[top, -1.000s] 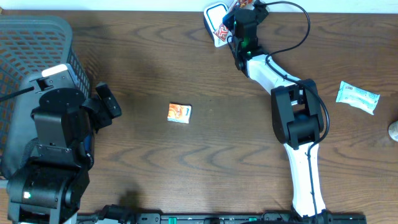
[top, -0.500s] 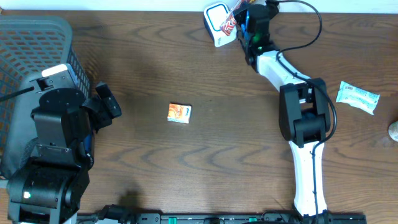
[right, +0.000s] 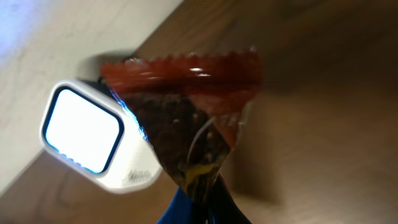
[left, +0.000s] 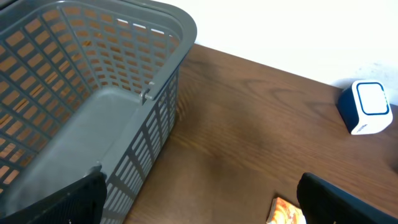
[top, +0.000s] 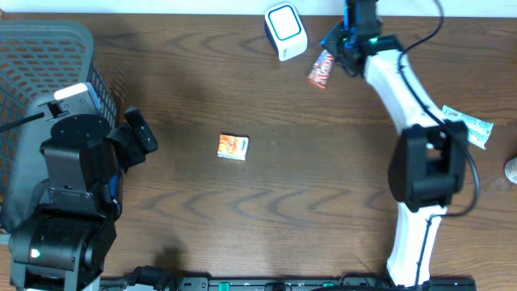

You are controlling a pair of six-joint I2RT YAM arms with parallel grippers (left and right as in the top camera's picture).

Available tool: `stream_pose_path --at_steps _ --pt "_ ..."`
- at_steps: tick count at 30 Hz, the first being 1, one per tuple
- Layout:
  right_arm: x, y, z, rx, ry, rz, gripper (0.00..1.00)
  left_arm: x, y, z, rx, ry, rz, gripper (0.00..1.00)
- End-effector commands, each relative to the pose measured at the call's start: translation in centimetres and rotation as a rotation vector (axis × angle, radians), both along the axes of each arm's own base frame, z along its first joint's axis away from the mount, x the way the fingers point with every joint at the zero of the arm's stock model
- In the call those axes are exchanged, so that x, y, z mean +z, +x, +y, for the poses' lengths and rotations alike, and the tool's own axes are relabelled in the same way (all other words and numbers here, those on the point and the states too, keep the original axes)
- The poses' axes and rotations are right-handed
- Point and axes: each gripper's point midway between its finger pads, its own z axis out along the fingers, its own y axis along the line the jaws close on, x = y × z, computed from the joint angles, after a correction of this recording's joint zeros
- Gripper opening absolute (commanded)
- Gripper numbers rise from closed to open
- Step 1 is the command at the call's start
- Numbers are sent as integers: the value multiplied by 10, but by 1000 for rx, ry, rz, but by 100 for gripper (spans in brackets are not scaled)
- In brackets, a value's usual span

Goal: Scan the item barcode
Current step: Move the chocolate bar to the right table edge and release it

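Next, my right gripper swings to the right in the overhead view and releases there, since bare tabletop lies beside the white and green packet.
My right gripper is shut on the bottom corner of a red snack packet. The packet hangs a little to the right of the white, blue-rimmed barcode scanner at the table's back edge. In the right wrist view the packet overlaps the scanner's right side. My left gripper stands open at the left, beside the basket, with nothing between its fingers. A small orange box lies mid-table, well to the right of the left gripper.
A grey mesh basket stands at the far left. A white and green packet lies at the right, partly under my right arm. A small pale object sits at the right edge.
My right arm has swung right and away from over the scanner, carrying the red packet with it. The left arm and the orange box have not moved.
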Motion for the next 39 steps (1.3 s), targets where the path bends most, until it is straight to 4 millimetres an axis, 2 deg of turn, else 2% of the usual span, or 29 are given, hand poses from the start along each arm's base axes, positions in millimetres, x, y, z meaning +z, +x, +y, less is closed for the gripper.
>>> stream_pose_path --at_steps 1,6,13,19,28,39 --pt "11 -12 -40 25 -103 34 1 3 -1 3 4 18 -1 98" --pt "-10 -40 -94 -58 -145 193 1 3 -1 3 4 18 -1 98" --pt "-18 -62 -157 -120 -176 280 1 3 -1 3 4 18 -1 98" --pt "-19 -71 -200 -161 -198 301 1 3 -1 3 4 18 -1 98" --pt "-16 -94 -271 -299 -332 352 1 3 -1 3 4 18 -1 98" --pt "-16 -138 -358 -493 -340 398 1 3 -1 3 4 18 -1 98"
